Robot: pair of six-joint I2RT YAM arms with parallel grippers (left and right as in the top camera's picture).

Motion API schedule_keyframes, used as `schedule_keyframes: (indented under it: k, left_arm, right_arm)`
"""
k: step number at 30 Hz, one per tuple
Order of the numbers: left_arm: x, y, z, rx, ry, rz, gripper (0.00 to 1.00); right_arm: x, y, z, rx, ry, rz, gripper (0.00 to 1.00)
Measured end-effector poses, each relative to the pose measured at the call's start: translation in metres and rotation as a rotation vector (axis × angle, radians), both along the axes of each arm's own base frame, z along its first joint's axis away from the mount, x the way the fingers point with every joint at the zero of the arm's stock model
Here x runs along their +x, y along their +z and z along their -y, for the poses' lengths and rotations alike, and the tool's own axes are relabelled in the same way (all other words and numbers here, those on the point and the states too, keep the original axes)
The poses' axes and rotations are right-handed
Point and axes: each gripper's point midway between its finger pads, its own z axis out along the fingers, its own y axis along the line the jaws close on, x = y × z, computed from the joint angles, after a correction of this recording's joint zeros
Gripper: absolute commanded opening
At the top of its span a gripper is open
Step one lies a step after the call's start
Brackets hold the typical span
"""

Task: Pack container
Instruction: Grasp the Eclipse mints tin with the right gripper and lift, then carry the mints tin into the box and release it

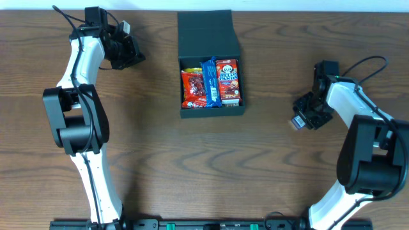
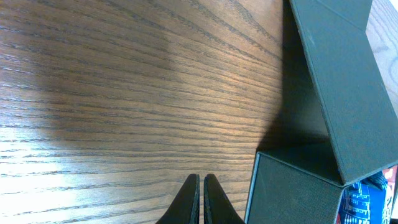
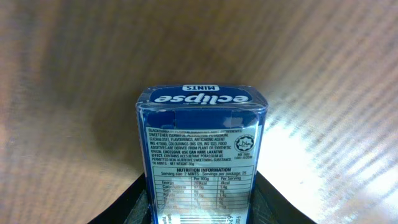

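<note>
My right gripper lifts the tin (image 3: pixel 202 155) past the Hello Panda box next, then lowers the tin onto the red packet's far end.
The container (image 1: pixel 211 112), a dark box with its flap lid (image 1: pixel 207 33) folded back, sits at the table's middle back. It holds a red packet (image 1: pixel 192 88), a blue packet (image 1: pixel 210 82) and a red Hello Panda box (image 1: pixel 228 81). My right gripper (image 1: pixel 303 118) is at the right of the container, shut on a blue Eclipse mints tin (image 3: pixel 202 155) held between its fingers. My left gripper (image 1: pixel 131 54) is shut and empty at the back left; in the left wrist view its tips (image 2: pixel 201 186) are near the container's wall (image 2: pixel 292 190) and lid (image 2: pixel 348 81).
Brown wood table (image 1: pixel 147 147) all around. The arm bases stand at the front left (image 1: pixel 77 128) and front right (image 1: pixel 370 160).
</note>
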Motion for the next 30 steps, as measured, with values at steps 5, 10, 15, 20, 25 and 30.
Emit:
schedule_keyframes:
  k: [5, 10, 15, 20, 25, 30]
  left_arm:
    - [0.0, 0.0, 0.0, 0.0, 0.0, 0.0, 0.06]
    - [0.0, 0.0, 0.0, 0.0, 0.0, 0.0, 0.06]
    - [0.0, 0.0, 0.0, 0.0, 0.0, 0.0, 0.06]
    - [0.0, 0.0, 0.0, 0.0, 0.0, 0.001, 0.06]
    - [0.001, 0.0, -0.003, 0.0, 0.006, 0.002, 0.06]
    - [0.001, 0.0, -0.015, 0.0, 0.028, 0.001, 0.06]
  right_arm:
    - [0.024, 0.012, -0.006, 0.032, 0.048, 0.078, 0.29]
    - [0.09, 0.07, -0.02, 0.027, 0.176, 0.28, 0.2]
    - [0.153, 0.16, -0.078, 0.025, 0.379, 0.541, 0.01]
    - [0.173, 0.239, -0.165, 0.06, 0.618, 0.747, 0.02]
    - [0.168, 0.245, -0.25, 0.14, 0.862, 0.766, 0.01]
    - [0.145, 0.174, -0.296, 0.195, 1.037, 0.574, 0.02]
